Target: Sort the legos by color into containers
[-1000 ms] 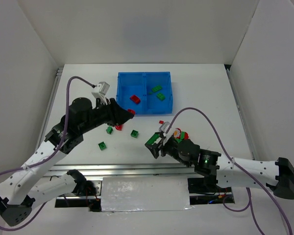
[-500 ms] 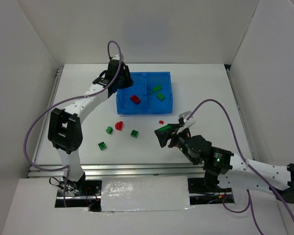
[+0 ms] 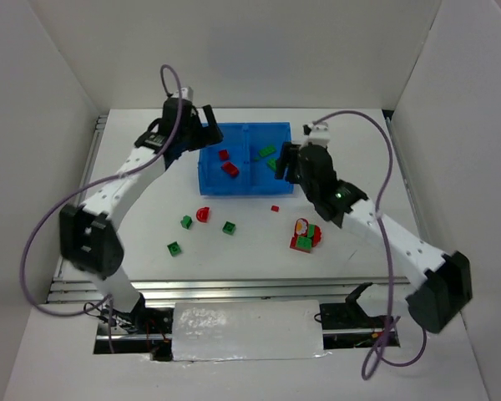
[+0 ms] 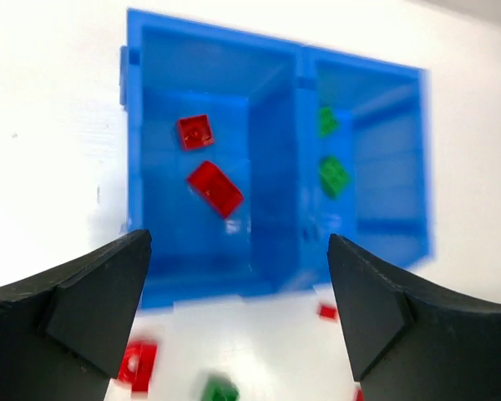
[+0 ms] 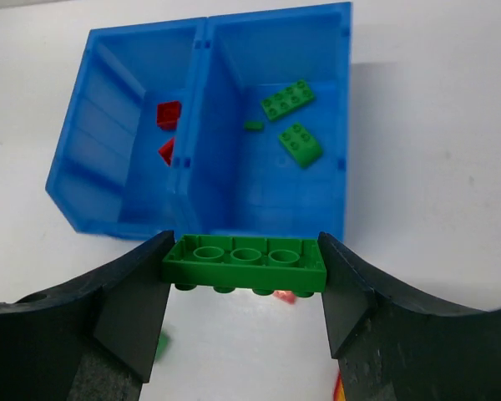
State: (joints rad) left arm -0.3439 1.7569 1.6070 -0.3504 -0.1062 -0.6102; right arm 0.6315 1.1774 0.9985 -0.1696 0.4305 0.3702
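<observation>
My right gripper carries the flat green lego outward and down over the tray's bare bottom next, releasing it beside the green legos, since their color matches.
The blue tray (image 3: pixel 245 188) stands at the back middle; its two compartments are the containers. Two red legos (image 3: pixel 231 168) lie in the left one and green legos (image 3: pixel 267 151) in the right one. My left gripper (image 3: pixel 210 135) hovers open and empty at the tray's left rim; the left wrist view shows the red legos (image 4: pixel 215 188) below it. A flat green lego (image 5: pixel 245 261) sits between the fingers of my right gripper (image 3: pixel 284 164), which is shut on it just short of the tray's near right wall (image 5: pixel 275 200).
Loose on the table in front of the tray lie three green bricks (image 3: pixel 229 227), a red curved piece (image 3: pixel 203 214), a tiny red piece (image 3: pixel 275 208) and a joined red and green cluster (image 3: pixel 304 236). White walls enclose the table on three sides.
My left gripper has opened, and a second red brick now lies in the left compartment. My right arm has carried the green brick from the table's front up to the tray.
</observation>
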